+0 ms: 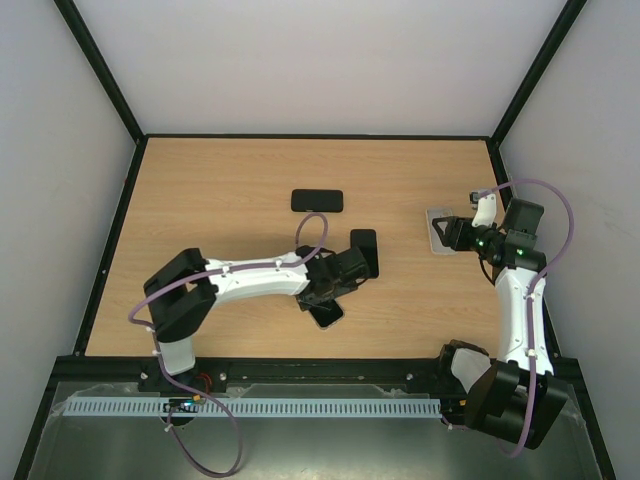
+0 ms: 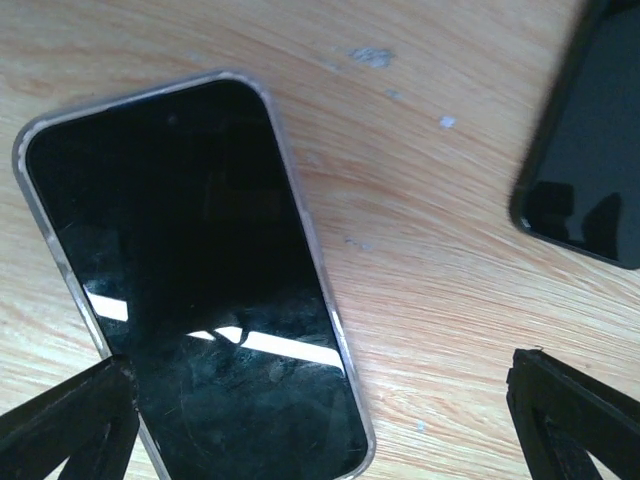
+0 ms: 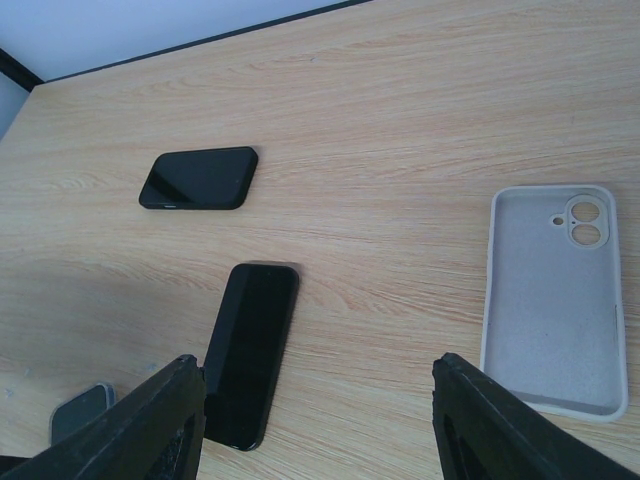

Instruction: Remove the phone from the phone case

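The silver-edged phone (image 1: 328,315) (image 2: 200,265) is crooked below, to the left in my left gripper's wrist view. My left gripper needs to move left in that view next, then turn and go down with its fingers around the phone's long sides.
A glossy black-screened phone with a silver edge (image 2: 190,290) lies flat on the table (image 1: 220,200), also seen from above (image 1: 327,314). My left gripper (image 2: 320,425) hovers low over its end, open and holding nothing; its left finger (image 2: 70,425) overlaps the phone's long edge. A black slab with a thick matte side wall (image 3: 250,350) lies just beyond (image 1: 365,253); it looks like the phone case around a phone, its camera opening hidden. My right gripper (image 3: 315,420) stands open and empty at the right (image 1: 447,232).
Another black phone (image 1: 317,200) lies flat farther back (image 3: 200,178). An empty light-grey case (image 3: 555,300) with two round camera holes lies under the right gripper (image 1: 435,215). Black frame rails border the wooden table.
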Motion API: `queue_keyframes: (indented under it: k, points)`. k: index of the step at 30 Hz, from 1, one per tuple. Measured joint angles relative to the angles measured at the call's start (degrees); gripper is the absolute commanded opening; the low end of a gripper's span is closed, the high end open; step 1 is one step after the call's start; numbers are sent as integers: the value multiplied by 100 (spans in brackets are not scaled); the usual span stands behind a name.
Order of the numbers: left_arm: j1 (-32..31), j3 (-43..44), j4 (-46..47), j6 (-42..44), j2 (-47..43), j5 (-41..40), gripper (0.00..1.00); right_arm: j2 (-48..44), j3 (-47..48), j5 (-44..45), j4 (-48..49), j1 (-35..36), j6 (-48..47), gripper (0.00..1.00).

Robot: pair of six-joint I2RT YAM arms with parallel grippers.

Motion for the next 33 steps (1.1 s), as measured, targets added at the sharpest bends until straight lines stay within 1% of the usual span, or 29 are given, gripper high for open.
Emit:
queue_keyframes:
  k: [3,7,20,26,33]
  points:
    - [70,396,-503,-221,345,138,100,0,0,0,0,0,-7,61]
    - [192,442,-721,-356,409,378,99,0,0,0,0,0,-13,61]
    - [896,439,-721,-245,409,1016,99,-2,0,0,0,0,-15,61]
    - [1051,424,-713,-168,411,1222,99,-2,0,0,0,0,-15,61]
    - [1071,415,-695,-131,459,1453,99,-13,0,0,0,0,-15,61]
